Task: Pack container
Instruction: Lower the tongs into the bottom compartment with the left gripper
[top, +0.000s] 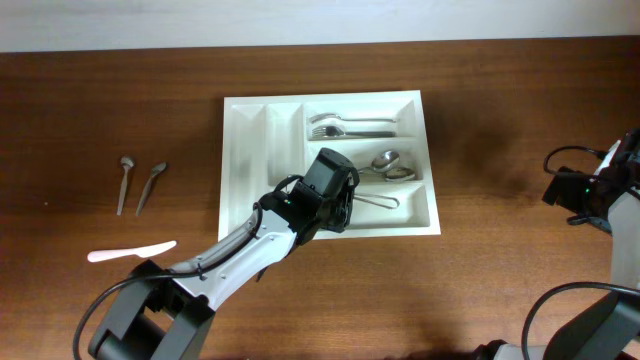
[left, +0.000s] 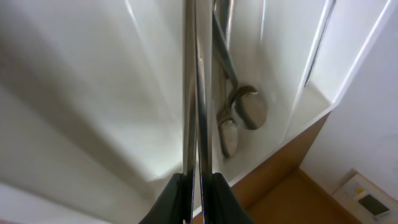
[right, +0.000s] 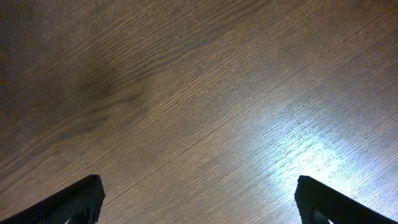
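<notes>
I will ease my left gripper back from the spoons next and down into the lower long slot (left: 118, 87), which lies bare, to release the thin metal utensil there.
The container (top: 250, 150), a white compartment tray, lies mid-table. Its top long slot holds forks (top: 340, 126) and the middle one holds spoons (top: 386, 165). My left gripper (top: 335, 195) hangs over the tray's lower long slot, shut on a thin metal utensil (top: 378, 201). In the left wrist view the black fingers (left: 177, 190) of the left gripper (left: 198, 182) pinch the utensil (left: 196, 93) edge-on above the white tray floor (left: 93, 93), with the spoons (left: 249, 109) beyond it. My right gripper (right: 199, 199) stands wide open over bare wood, holding nothing.
Two metal spoons (top: 125, 180) (top: 150, 186) and a white plastic knife (top: 130, 252) lie on the table left of the tray. The right arm (top: 600, 190) sits at the far right edge. The tray's two narrow left slots (top: 262, 140) hold nothing.
</notes>
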